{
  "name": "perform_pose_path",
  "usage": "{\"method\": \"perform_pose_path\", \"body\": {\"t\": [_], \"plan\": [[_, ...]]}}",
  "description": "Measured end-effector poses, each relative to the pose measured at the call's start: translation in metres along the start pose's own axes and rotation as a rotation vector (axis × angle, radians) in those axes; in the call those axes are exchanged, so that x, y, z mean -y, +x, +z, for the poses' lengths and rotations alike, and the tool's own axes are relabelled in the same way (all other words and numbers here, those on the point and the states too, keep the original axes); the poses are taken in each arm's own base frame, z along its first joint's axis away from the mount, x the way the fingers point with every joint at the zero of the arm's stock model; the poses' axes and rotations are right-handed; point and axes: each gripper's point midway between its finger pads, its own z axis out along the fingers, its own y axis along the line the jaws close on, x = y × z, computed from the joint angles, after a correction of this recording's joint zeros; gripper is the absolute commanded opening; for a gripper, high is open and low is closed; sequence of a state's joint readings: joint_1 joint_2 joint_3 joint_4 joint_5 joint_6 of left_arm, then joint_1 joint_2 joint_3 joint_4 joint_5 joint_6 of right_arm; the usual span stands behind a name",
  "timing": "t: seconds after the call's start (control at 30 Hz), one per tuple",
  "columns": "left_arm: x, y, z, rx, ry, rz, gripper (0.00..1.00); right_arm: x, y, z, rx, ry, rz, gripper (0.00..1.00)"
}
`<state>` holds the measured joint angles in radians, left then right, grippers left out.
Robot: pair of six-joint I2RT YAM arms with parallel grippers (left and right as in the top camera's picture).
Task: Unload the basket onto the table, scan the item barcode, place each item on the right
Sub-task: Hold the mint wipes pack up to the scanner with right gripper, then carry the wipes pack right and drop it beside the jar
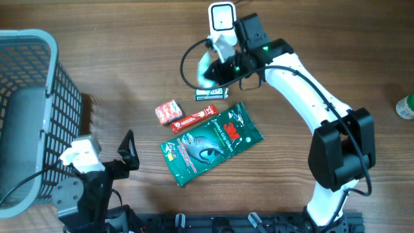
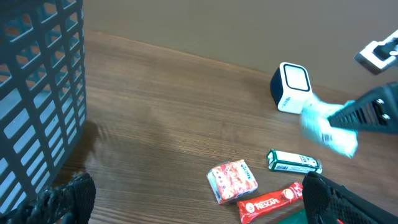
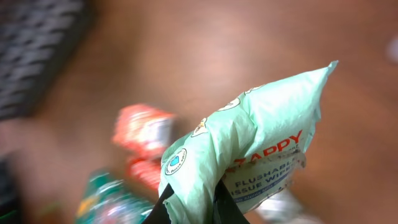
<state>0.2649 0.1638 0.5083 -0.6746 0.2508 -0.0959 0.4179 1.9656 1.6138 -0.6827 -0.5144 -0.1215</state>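
Observation:
The right gripper passes outward over the scanner point(image 1: 221, 18) next, then goes down to bare tabletop by the bottle, which lies to its right in the overhead view, and releases.
A mint-green pack of flushable wipes point(image 3: 249, 143) hangs above the table with my right gripper point(image 3: 193, 208) shut on its lower edge. From overhead the pack point(image 1: 206, 71) is blurred. It sits just below the white scanner point(image 1: 221, 18) at the table's far side, with the right gripper point(image 1: 223, 70) beside it. The left wrist view shows the scanner point(image 2: 291, 87) upright and the blurred pack point(image 2: 326, 130) to its lower right. No barcode on the pack is visible. My left gripper point(image 2: 199, 199) is open and empty, raised near the front left point(image 1: 126, 155).
In the table's middle lie a red snack pack point(image 1: 169, 111), a red Nescafe stick point(image 1: 194, 119), a green 3M pouch point(image 1: 211, 142) and a small green box point(image 1: 212, 94). A grey basket point(image 1: 26, 97) stands at the left. A bottle point(image 1: 405, 107) shows at the right edge.

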Motion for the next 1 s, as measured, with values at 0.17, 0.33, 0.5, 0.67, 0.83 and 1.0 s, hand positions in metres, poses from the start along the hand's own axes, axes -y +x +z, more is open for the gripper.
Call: {"method": "perform_pose_path", "body": {"t": [0.17, 0.33, 0.5, 0.67, 0.83, 1.0], "plan": [[0.0, 0.0, 0.0, 0.0, 0.0, 0.0, 1.0, 0.086, -0.051, -0.033, 0.17, 0.538, -0.041, 0.04], [0.0, 0.0, 0.0, 0.0, 0.0, 0.0, 1.0, 0.122, -0.126, -0.077, 0.479, 0.84, -0.142, 0.04], [0.0, 0.0, 0.0, 0.0, 0.0, 0.0, 1.0, 0.159, -0.126, -0.039, 0.491, 0.948, -0.2, 0.04], [0.0, 0.0, 0.0, 0.0, 0.0, 0.0, 1.0, 0.17, -0.129, -0.018, 0.498, 0.992, -0.306, 0.04], [0.0, 0.0, 0.0, 0.0, 0.0, 0.0, 1.0, 0.182, -0.113, 0.01, 0.411, 1.012, -0.388, 0.04], [0.0, 0.0, 0.0, -0.001, 0.0, 0.0, 1.0, 0.177, -0.088, 0.032, 0.275, 0.967, -0.388, 0.04]]}}
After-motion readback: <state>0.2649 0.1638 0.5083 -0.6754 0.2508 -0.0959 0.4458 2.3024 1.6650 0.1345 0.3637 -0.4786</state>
